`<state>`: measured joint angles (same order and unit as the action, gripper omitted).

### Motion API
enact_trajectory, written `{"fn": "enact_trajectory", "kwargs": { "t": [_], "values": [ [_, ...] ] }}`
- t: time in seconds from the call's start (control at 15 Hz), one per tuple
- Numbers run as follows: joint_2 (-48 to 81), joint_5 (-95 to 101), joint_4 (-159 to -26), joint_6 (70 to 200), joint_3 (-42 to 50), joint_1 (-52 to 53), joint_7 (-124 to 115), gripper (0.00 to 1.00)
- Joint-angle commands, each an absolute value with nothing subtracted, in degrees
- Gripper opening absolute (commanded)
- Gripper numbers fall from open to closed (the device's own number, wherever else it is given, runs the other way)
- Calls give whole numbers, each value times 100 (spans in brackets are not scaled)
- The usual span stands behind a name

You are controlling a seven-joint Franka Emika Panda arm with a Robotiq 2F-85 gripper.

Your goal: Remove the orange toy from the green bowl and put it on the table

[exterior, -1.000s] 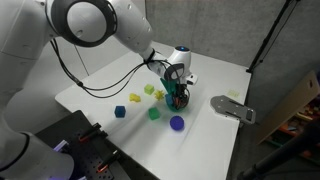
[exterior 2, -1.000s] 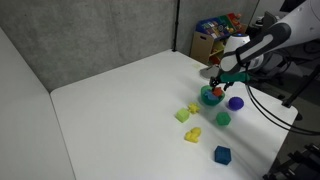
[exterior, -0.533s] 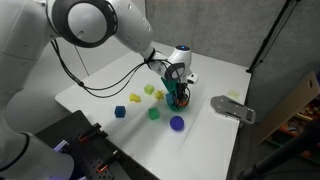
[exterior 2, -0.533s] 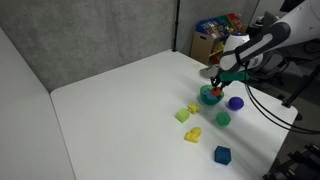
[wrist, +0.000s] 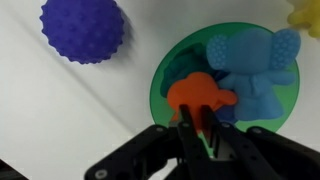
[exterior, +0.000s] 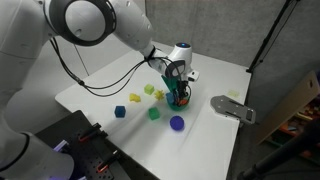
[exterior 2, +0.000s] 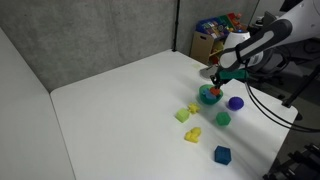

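The robot's gripper needs to move up from the bowl [wrist: 165, 75], back, then down to the tabletop between the green and blue cubes next and release the thing there, since that patch is empty.
The green bowl [wrist: 165, 75] lies on the white table [exterior 2: 130, 100], and both exterior views show it [exterior: 180, 102] [exterior 2: 209, 97]. Inside it the orange toy [wrist: 196, 94] rests against a light blue toy [wrist: 250, 65]. My gripper [wrist: 199, 128] reaches down into the bowl, its two fingers pinched together on the near edge of the orange toy. In an exterior view the gripper [exterior 2: 214, 86] stands directly over the bowl, and a speck of the orange toy [exterior 2: 213, 89] shows at its tips.
A purple spiky ball [wrist: 84, 30] [exterior 2: 236, 102] lies close beside the bowl. A green cube [exterior 2: 223, 118], a blue cube [exterior 2: 222, 154] and yellow-green pieces [exterior 2: 183, 114] [exterior 2: 193, 134] are scattered nearby. A grey plate [exterior: 233, 108] lies near the table's edge.
The jaws have closed onto the orange toy inside the bowl. The arm has risen a little, and the bowl has barely moved.
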<state>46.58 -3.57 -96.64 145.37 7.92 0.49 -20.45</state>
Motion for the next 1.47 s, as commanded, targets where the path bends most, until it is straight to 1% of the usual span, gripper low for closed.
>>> {"fn": "enact_trajectory", "kwargs": {
  "t": [0.0, 0.53, 1.0, 1.4],
  "values": [
    [4366, -421, -9807, 14491, 749, 52, -1991, 5],
    [3440, -391, -10409, 14415, 622, 165, -1842, 5],
    [2331, -454, -11484, 14284, 110, 198, -1334, 5],
    [1668, -532, -12424, 14290, -297, 230, -835, 5]
  ]
}}
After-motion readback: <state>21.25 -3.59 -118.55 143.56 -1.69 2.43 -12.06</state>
